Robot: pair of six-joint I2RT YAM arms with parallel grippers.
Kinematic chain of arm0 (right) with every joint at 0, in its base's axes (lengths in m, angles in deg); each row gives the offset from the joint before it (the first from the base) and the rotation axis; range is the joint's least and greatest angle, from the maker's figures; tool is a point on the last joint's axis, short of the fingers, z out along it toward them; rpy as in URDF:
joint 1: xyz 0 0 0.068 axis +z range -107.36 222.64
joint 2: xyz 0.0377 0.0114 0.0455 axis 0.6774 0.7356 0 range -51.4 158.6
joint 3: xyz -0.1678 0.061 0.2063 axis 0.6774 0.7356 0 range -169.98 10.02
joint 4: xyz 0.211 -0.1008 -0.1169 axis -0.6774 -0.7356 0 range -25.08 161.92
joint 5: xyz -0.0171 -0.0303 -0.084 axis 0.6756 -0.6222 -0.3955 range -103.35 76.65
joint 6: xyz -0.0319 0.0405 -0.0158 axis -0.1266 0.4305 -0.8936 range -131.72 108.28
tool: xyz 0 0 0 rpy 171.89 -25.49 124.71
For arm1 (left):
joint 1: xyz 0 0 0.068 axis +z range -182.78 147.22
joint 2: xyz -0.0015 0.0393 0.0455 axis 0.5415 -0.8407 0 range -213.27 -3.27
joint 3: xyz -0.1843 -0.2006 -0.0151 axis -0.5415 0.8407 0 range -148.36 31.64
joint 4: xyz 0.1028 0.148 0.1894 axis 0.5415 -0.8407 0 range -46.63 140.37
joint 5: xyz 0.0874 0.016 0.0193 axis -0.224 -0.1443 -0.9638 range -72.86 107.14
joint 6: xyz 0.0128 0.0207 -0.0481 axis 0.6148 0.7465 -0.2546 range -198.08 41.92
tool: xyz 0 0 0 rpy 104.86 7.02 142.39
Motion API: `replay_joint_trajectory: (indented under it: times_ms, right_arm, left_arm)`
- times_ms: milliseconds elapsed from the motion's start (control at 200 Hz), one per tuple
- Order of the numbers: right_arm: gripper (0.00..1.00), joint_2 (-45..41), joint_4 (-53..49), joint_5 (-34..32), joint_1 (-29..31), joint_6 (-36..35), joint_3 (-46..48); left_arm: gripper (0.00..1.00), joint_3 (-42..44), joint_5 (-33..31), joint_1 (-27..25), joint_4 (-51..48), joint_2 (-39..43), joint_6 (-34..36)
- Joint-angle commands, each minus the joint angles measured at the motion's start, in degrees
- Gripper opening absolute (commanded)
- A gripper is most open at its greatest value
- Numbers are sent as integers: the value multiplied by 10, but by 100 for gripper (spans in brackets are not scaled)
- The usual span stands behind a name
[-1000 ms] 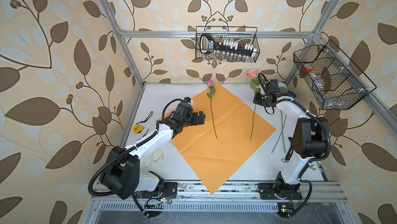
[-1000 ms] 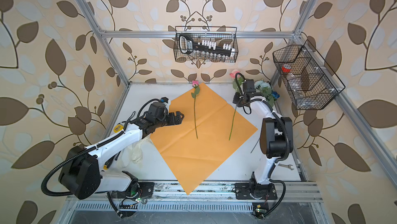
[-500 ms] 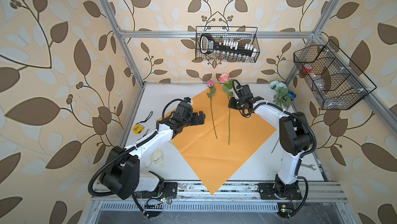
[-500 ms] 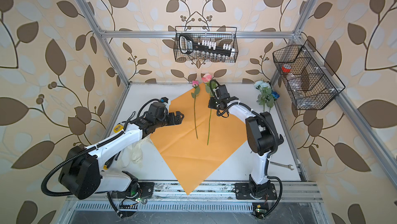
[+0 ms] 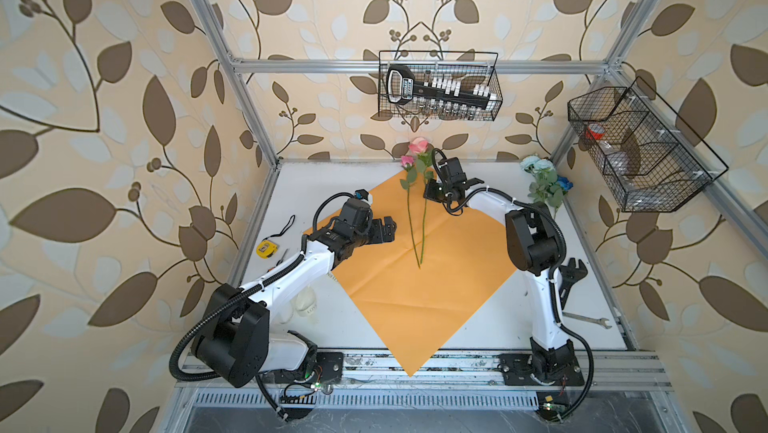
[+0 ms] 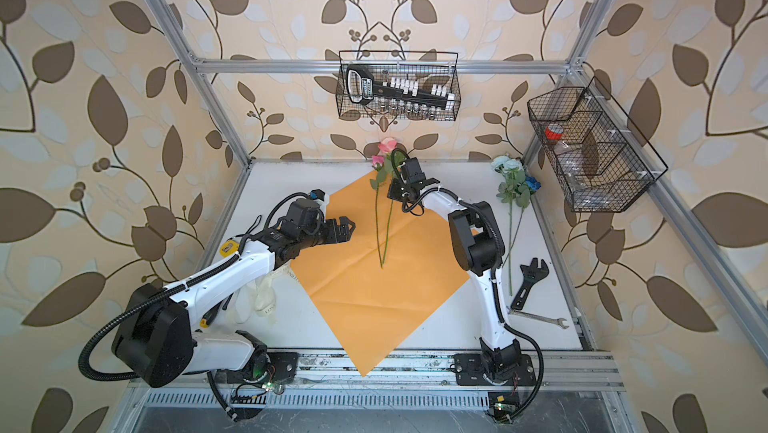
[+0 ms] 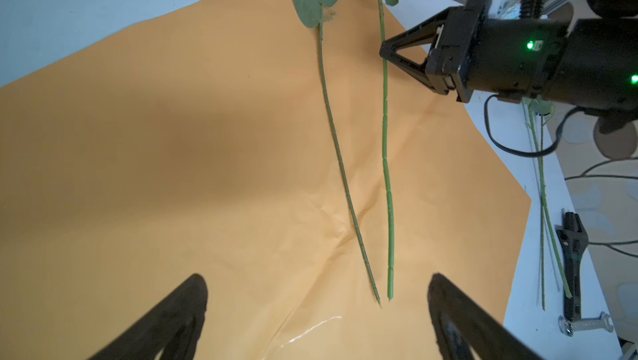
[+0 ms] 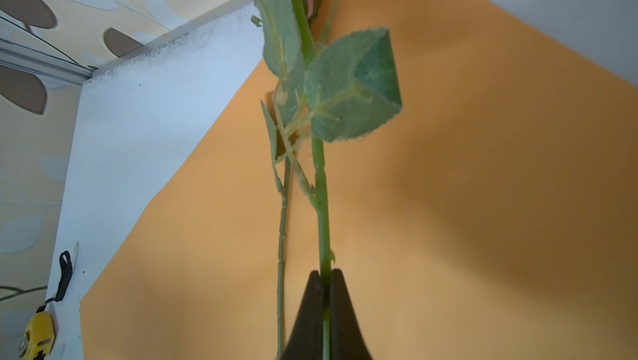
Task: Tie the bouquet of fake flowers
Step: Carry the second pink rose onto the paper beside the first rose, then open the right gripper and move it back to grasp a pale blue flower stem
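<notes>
The still-raised stem goes down with my right gripper toward the first rose next. It is then released onto the orange paper beside the rose, just below my gripper.
The bright orange wrapping paper (image 5: 415,285) (image 6: 374,285) lies flat on the white table. One pink rose (image 5: 407,160) lies on it with its stem (image 7: 340,165) pointing to the front. My right gripper (image 5: 430,193) (image 8: 324,273) is shut on the stem (image 8: 321,203) of a second pink rose (image 5: 417,145), held just beside the first; both stem ends nearly meet. My left gripper (image 5: 388,229) (image 7: 317,282) hovers open and empty over the paper's left part. Pale blue-white and dark blue flowers (image 5: 540,177) lie at the back right, off the paper.
A cream ribbon (image 5: 305,306) lies under the left arm. A yellow tape measure (image 5: 266,247) sits at the left edge. A black adjustable wrench (image 5: 571,275) and a spanner (image 5: 586,319) lie at the right. Wire baskets (image 5: 438,90) (image 5: 640,148) hang on the walls.
My right gripper has carried the second pink rose leftward from the back right to beside the first rose on the paper. The left arm has not moved.
</notes>
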Motion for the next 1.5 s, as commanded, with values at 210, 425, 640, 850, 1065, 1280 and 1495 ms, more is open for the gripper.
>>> replay_joint_trajectory:
  times_ms: [210,425,640,850,1065,1280,1495]
  right_arm:
    - [3,70,-30,18,4,1,-64]
    - [32,63,-43,32,3,-11,-74]
    - [41,-15,-86,6,1,-53,-68]
    - [41,-169,-96,-68,-40,-109,69]
    - [41,-323,-90,-112,-184,-138,250]
    - [41,-381,-77,-125,-330,-154,359]
    - [42,-352,-70,-162,-366,-162,390]
  left_arm:
    - [99,6,-10,6,10,25,-4]
    - [99,5,-14,6,5,28,-4]
    - [99,7,-21,6,0,44,-2]
    - [99,3,-30,6,-9,63,4]
    - [99,10,-31,6,-5,74,8]
    - [99,13,-29,7,1,80,17]
    - [99,19,-24,7,7,78,18]
